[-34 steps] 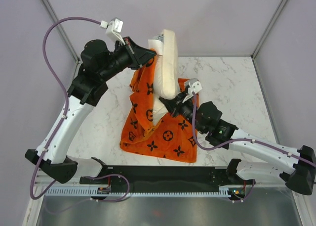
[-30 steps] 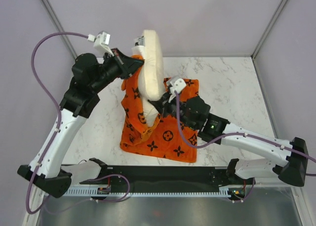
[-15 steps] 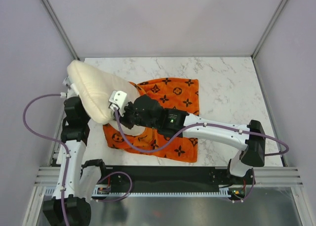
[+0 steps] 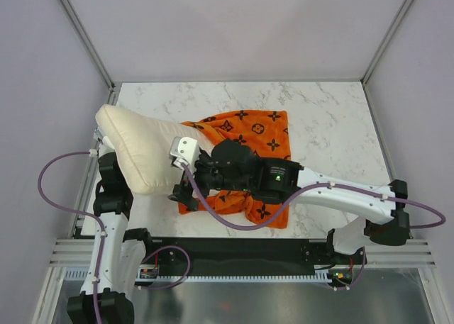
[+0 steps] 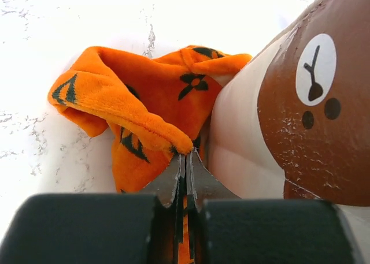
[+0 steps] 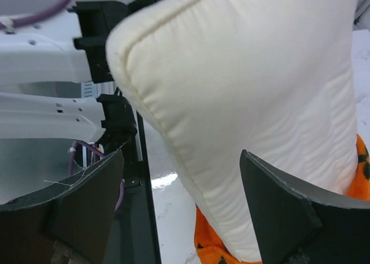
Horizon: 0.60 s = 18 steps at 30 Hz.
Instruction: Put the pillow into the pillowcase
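The right gripper moves outward next from the pillow's near corner onto the pillowcase's opposite edge [image 4: 212, 132] beside the pillow, since my left gripper already holds an orange fold.
The cream pillow [image 4: 138, 152] lies tilted at the table's left edge, over my left arm [image 4: 113, 193]. In the left wrist view its other face [image 5: 306, 108] is brown with a bear-like print. The orange pillowcase [image 4: 248, 134] lies spread at mid table, with one end running under the pillow. My left gripper [image 5: 186, 155] is shut on an orange fold of the pillowcase [image 5: 133, 116], right beside the pillow; the top view hides it. My right gripper [image 4: 181, 186] [image 6: 182, 197] stands wide open at the pillow's near corner [image 6: 248, 102], and the pillow's edge hangs loose between the fingers.
The marble table [image 4: 333, 118] is walled by grey panels at the back and sides. A black rail [image 4: 234, 249] runs along the near edge. My right arm [image 4: 333, 193] stretches across the pillowcase. The left arm's white links [image 6: 46, 73] are in front and to the left of the right gripper.
Both arms swung left, the left one also down, carrying the pillow from upright at the back to lying at the left edge. The pillowcase dropped flat. The right gripper opened and let go of the pillow.
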### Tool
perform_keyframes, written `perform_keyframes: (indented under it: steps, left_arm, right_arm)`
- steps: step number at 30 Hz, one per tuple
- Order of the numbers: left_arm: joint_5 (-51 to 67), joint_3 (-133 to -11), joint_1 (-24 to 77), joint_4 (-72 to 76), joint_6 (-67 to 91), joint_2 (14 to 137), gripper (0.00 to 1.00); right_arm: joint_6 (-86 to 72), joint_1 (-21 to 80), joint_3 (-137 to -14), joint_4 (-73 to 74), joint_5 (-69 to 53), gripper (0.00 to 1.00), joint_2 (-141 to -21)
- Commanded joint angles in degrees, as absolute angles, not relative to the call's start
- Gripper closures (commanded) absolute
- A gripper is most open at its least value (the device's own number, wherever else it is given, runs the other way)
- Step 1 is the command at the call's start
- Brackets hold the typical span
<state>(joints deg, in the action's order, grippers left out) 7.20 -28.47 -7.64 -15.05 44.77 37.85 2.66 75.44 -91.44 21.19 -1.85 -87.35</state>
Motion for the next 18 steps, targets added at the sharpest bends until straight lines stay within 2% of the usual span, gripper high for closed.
perform_keyframes:
  steps: [1, 5, 9, 12, 18]
  left_arm:
    - [5.6, -28.7, -7.4, -13.2, 46.1, 38.0, 0.98]
    - [4.5, -29.5, -7.4, -13.8, 45.5, 36.1, 0.98]
    - [3.4, -31.8, -7.4, -15.7, 44.3, 34.5, 0.98]
    - [3.3, -33.0, -7.4, -17.1, 43.8, 33.2, 0.98]
    - [2.9, -36.4, -7.3, -19.8, 41.8, 31.4, 0.98]
  right_arm:
    - [0.0, 75.4, -91.5, 20.4, -0.7, 0.11, -80.3]
    - [-4.0, 69.5, -88.2, 19.1, 0.1, 0.07, -76.0]
    - [-11.1, 54.2, -86.0, 19.7, -2.7, 0.10, -78.0]
    - [-15.5, 46.0, -87.4, 23.3, -7.5, 0.15, -86.0]
    - [-16.5, 43.8, -89.7, 25.5, -6.8, 0.15, -102.7]
